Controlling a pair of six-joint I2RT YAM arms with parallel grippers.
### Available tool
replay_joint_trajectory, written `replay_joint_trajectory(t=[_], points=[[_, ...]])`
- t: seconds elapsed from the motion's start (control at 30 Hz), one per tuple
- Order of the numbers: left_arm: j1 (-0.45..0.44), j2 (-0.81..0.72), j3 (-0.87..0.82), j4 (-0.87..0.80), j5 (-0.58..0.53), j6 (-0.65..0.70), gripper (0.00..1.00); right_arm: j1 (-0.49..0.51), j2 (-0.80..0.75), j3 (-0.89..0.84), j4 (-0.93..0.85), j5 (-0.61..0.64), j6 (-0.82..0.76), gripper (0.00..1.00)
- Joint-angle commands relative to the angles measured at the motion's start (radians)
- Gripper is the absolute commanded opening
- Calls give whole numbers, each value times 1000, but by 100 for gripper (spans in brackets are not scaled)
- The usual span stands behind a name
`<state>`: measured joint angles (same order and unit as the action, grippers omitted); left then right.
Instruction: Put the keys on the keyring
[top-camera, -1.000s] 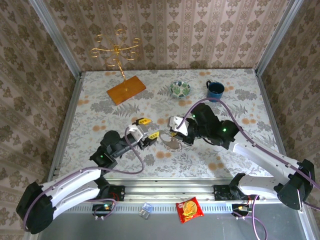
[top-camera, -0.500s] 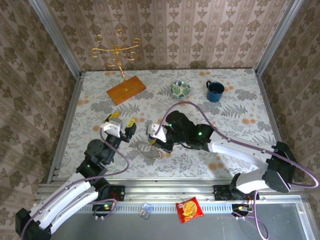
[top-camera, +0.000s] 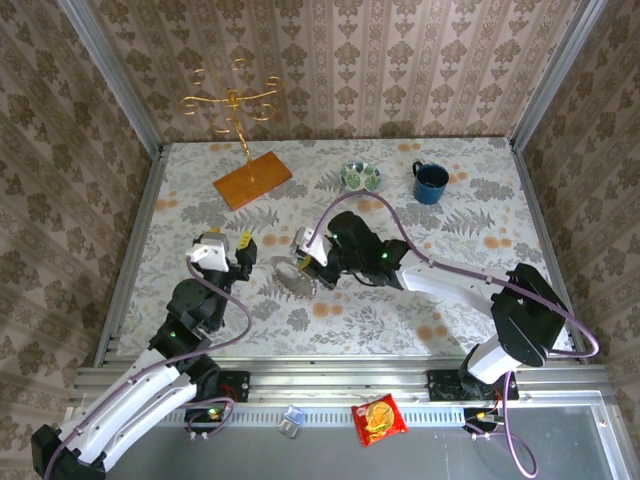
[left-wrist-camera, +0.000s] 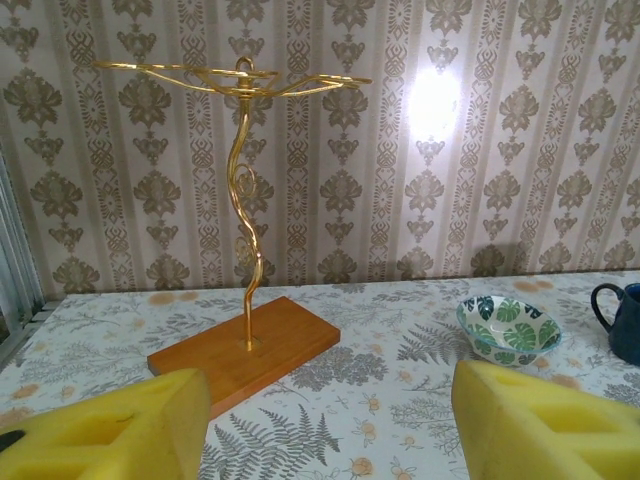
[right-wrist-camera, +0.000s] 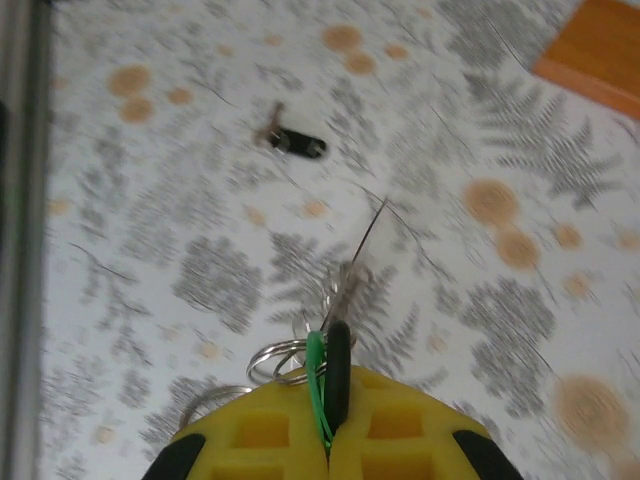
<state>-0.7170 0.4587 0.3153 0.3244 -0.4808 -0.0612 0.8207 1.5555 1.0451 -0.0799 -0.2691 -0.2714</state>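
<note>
The flat grey band (top-camera: 296, 281) with the metal rings will next be lowered onto the table by my right gripper and released there, because the patterned cloth has free room for it.
My right gripper (right-wrist-camera: 328, 392) is shut on the green and black pieces attached to a flat grey band with metal rings. Silver rings (right-wrist-camera: 273, 360) and the thin edge of that band hang above the tabletop. From above, the right gripper (top-camera: 306, 264) is left of the table's middle, with the grey band at its tip. A single black-headed key (right-wrist-camera: 296, 144) lies flat on the cloth beyond the grey band. My left gripper (left-wrist-camera: 330, 420) is open with nothing between its yellow fingers (left-wrist-camera: 110, 430). From above, the left gripper (top-camera: 242, 252) hangs a short way left of the grey band.
A gold wire stand (left-wrist-camera: 240, 180) rises from a wooden base (top-camera: 252, 180) at the back left. A leaf-patterned bowl (top-camera: 360, 178) and a blue mug (top-camera: 431, 180) stand at the back. A metal rail (top-camera: 130, 260) edges the table's left side. A snack packet (top-camera: 379, 419) lies below the front rail.
My right gripper has carried the grey band leftward across the table. My left gripper has drawn back to the left, away from the grey band, and now points at the back wall.
</note>
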Motion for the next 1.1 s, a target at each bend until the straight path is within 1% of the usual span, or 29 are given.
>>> replay_joint_trajectory(t=[0.0,0.17,0.3,0.6,0.77,0.83,0.87,0.93,1.0,1.07], points=[[13,1,4,-6,-25,-19,66,-32,22,-14,-112,86,-114,0],[18,8,4,-5,-15,-19,66,-53,67,-5,-258,196,-291,0],[21,13,5,-8,-18,-17,66,-56,100,3,-360,289,-380,0],[27,45,10,-14,-9,-15,66,-59,148,-1,-495,430,-466,0],[31,51,9,-20,-5,-16,66,-69,167,-17,-526,494,-496,0],[34,52,10,-25,-4,-17,66,-80,179,-21,-525,520,-502,4],[35,51,11,-29,-2,-16,66,-86,184,-22,-517,537,-502,8],[36,51,16,-41,-1,-18,66,-104,192,-16,-505,567,-493,22],[37,53,20,-58,1,-17,66,-117,191,-4,-501,577,-481,31],[39,55,27,-72,5,-19,66,-130,177,8,-499,572,-466,35]])
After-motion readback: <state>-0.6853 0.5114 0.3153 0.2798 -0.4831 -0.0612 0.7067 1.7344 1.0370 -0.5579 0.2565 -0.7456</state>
